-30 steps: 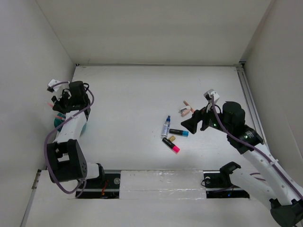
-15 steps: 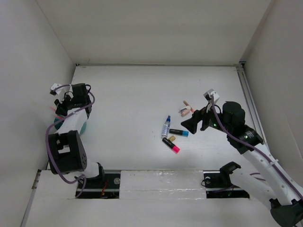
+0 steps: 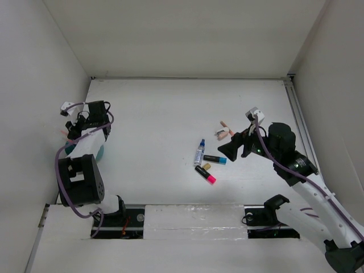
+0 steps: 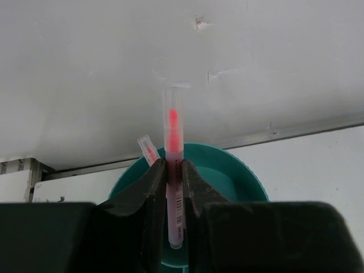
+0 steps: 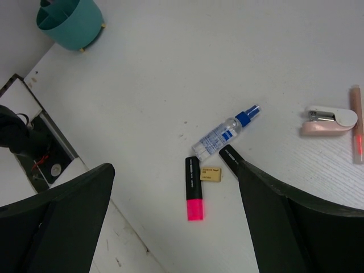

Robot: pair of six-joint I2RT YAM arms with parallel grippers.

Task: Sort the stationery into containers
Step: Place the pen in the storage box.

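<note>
Next, my right gripper moves outward, turns and lowers onto the red end of the pink pen (image 3: pixel 231 133) (image 5: pixel 358 149), since it juts out clear beyond the pale pink stapler.
My left gripper (image 4: pixel 173 170) is shut on a thin pink pen (image 4: pixel 173 131), held upright with its lower end inside the round teal container (image 4: pixel 239 165). A second pink pen (image 4: pixel 148 149) leans in that container. From above, the left gripper (image 3: pixel 74 122) hangs over the container (image 3: pixel 98 152) at the table's left edge. My right gripper (image 5: pixel 173 227) is open above the loose stationery: a black marker with a pink end (image 5: pixel 193 187), a tan eraser (image 5: pixel 211 173), a clear blue-capped bottle (image 5: pixel 226 132) and another black marker (image 5: pixel 229 156), partly hidden by a finger.
A pale pink stapler (image 5: pixel 330 119) and a pink pen (image 5: pixel 356 133) lie to the right of the cluster. White walls close in the table on the left, back and right. The right gripper (image 3: pixel 230 149) hovers just right of the cluster.
The left wrist has turned and shifted slightly over the teal container, still holding the pink pen. The right arm has not moved.
</note>
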